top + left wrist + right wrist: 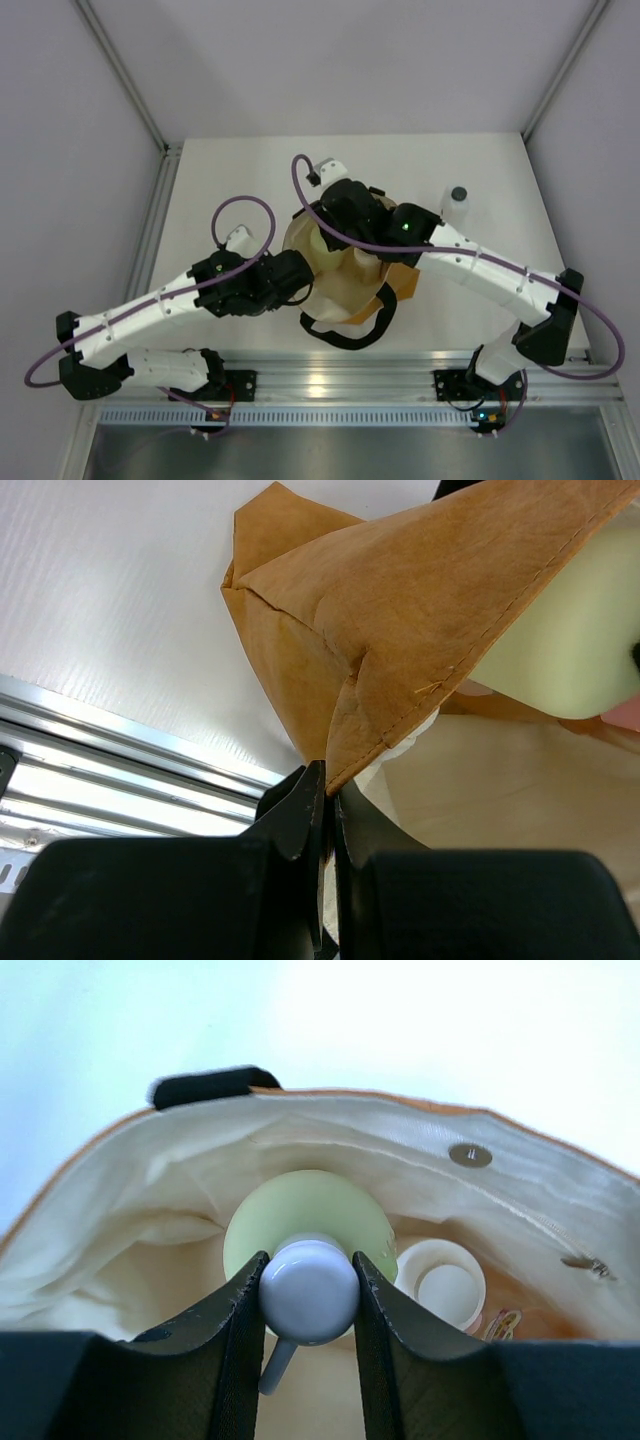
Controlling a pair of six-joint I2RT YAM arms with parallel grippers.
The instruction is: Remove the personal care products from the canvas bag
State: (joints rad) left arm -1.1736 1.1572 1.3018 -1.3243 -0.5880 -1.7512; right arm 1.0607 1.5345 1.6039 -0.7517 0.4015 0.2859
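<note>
I will lift my right gripper from the bag (pixel 345 275) next, then lower and release the yellow-green bottle on the table beyond the whitish bottle, where it is clear.
The tan canvas bag (pixel 345 275) stands open mid-table, its cream lining (pixel 300 1140) facing up. My left gripper (pixel 308 283) is shut on the bag's stitched rim (pixel 400 610), the seam pinched between the jaws (pixel 328 782). My right gripper (pixel 342 222) is over the bag and is shut on the white pump cap (pixel 309 1290) of the yellow-green bottle (pixel 300 1205), which hangs from it, being lifted out; the same bottle (pixel 570 630) shows past the rim in the left wrist view. Beside it in the bag stands a beige wide-topped bottle (pixel 445 1285). A whitish bottle with a dark cap (pixel 457 205) stands on the table right of the bag.
The bag's black loop handle (pixel 350 332) lies toward the near edge, another (pixel 210 1085) at the far rim. A metal snap (pixel 470 1155) sits on the lining. An aluminium rail (pixel 330 375) runs along the table's near edge; frame posts (pixel 125 75) stand at the back corners.
</note>
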